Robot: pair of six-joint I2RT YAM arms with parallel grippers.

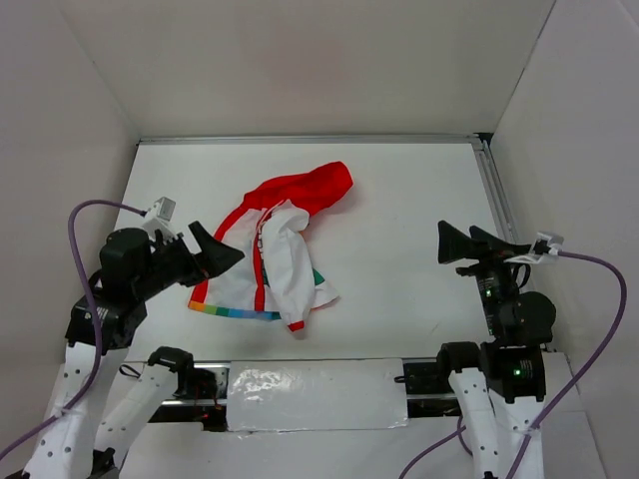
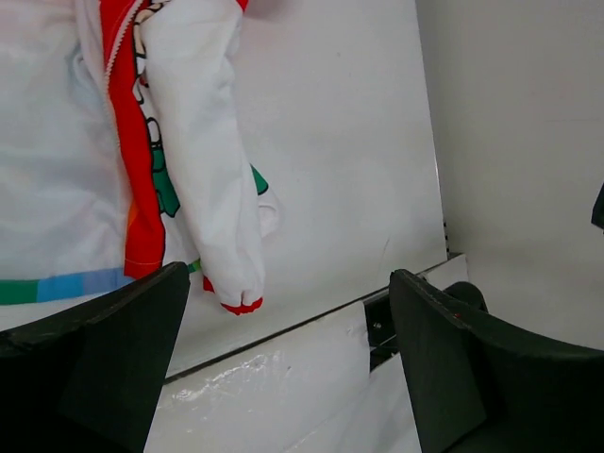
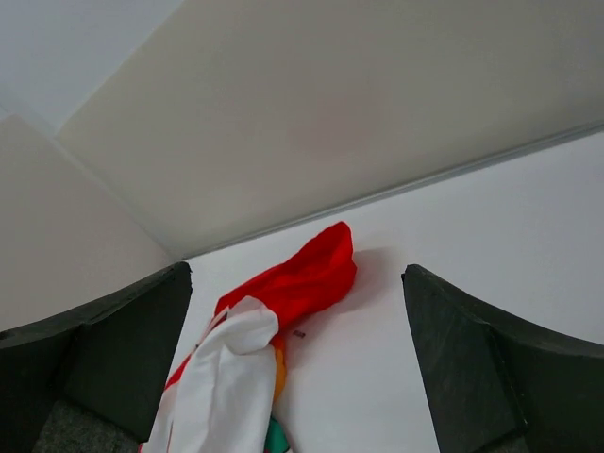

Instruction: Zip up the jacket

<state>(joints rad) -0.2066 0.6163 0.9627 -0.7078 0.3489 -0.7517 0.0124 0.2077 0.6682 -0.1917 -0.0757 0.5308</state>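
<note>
My left gripper moves outward and lowers onto the red hood's corner by the hood's edge trim next, since that corner lies outward of and below it.
The small white jacket lies crumpled on the table, its red hood toward the back and a rainbow hem at the front. A red zipper trim runs down its front, and a white sleeve with a red cuff is folded over it. It also shows in the left wrist view and the right wrist view. My left gripper is open and empty, hovering at the jacket's left edge. My right gripper is open and empty, well to the right of the jacket.
White walls enclose the table on three sides. A metal rail runs along the right edge. A foil-covered strip lies between the arm bases at the near edge.
</note>
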